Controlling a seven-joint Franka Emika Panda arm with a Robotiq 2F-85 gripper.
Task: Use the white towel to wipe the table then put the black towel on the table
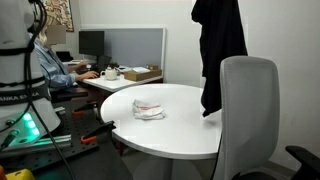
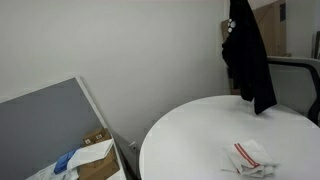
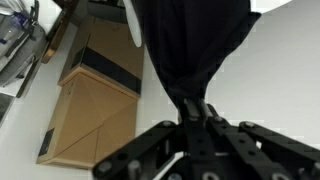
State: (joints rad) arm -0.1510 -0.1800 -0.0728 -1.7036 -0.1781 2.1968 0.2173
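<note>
The gripper comes down toward the tabletop by the grey-white chair next and releases the bunched top of the black towel (image 1: 220,50), since that spot lies below the gripper.
The black towel (image 1: 220,50) (image 2: 250,55) hangs in a long drape over the far side of the round white table (image 1: 185,135) (image 2: 190,130). Its lower tip is close to the tabletop, and I cannot tell if it touches. In the wrist view my gripper (image 3: 194,108) is shut on the bunched top of the black towel (image 3: 190,45), which spreads out below it. The gripper itself lies beyond the upper edge of both exterior views. The small white towel (image 1: 148,108) (image 2: 250,157) with reddish stripes lies crumpled on the table, apart from the black towel.
A grey-white chair (image 1: 245,110) (image 2: 295,85) stands against the table by the hanging black towel. A desk with a monitor (image 1: 91,44), a seated person (image 1: 52,65) and a cardboard box (image 1: 140,73) (image 2: 95,155) (image 3: 95,110) are beyond the table. The robot base (image 1: 15,80) is beside it.
</note>
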